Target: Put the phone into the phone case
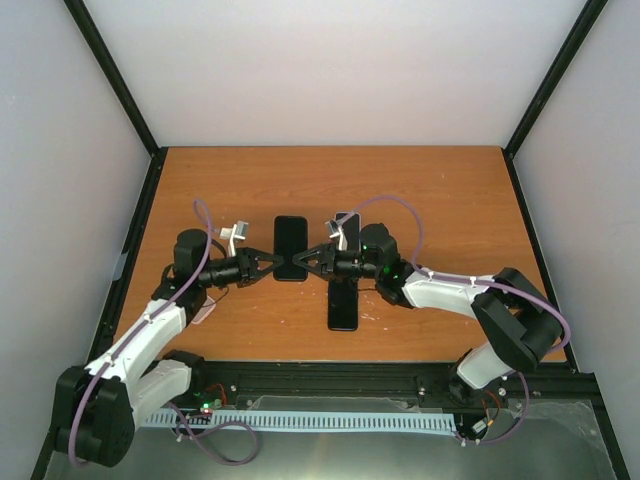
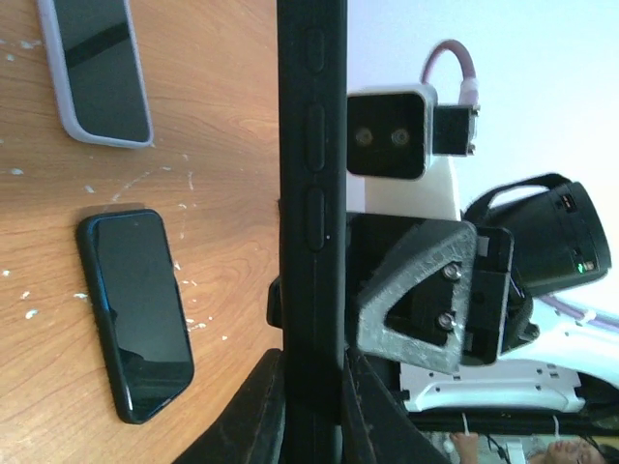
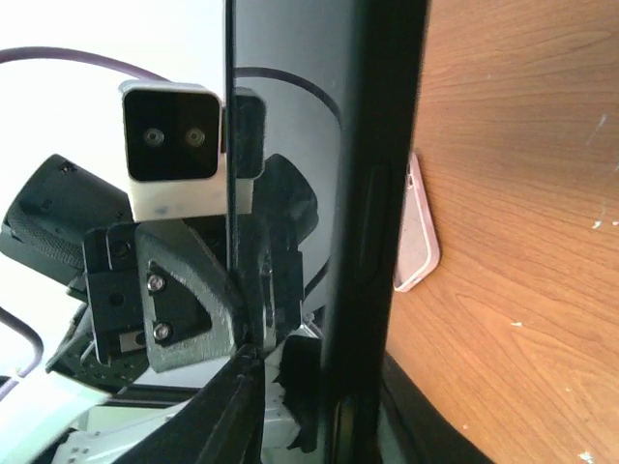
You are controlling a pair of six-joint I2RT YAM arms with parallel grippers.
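Observation:
The case hangs above the table with the phone in it, so the left gripper should next lower it to the bare wood beneath and release it.
A black phone case (image 1: 290, 240) with a glossy dark phone face in it hangs flat well above the table, between both arms. Edge-on in the left wrist view, the case (image 2: 311, 145) shows its moulded side buttons. My left gripper (image 1: 278, 265) (image 2: 311, 362) is shut on its near end, one finger under it and one over. My right gripper (image 1: 305, 263) (image 3: 324, 367) meets it from the other side. One finger lies against the case (image 3: 387, 145) on the table side, and a gap shows between the other finger and the case. I cannot tell how deep the phone sits.
A second dark phone (image 1: 343, 305) (image 2: 140, 314) lies flat on the wooden table under the right forearm. A phone in a pale case (image 1: 347, 222) (image 2: 97, 68) (image 3: 418, 237) lies behind the right wrist. Black frame posts and white walls bound the table.

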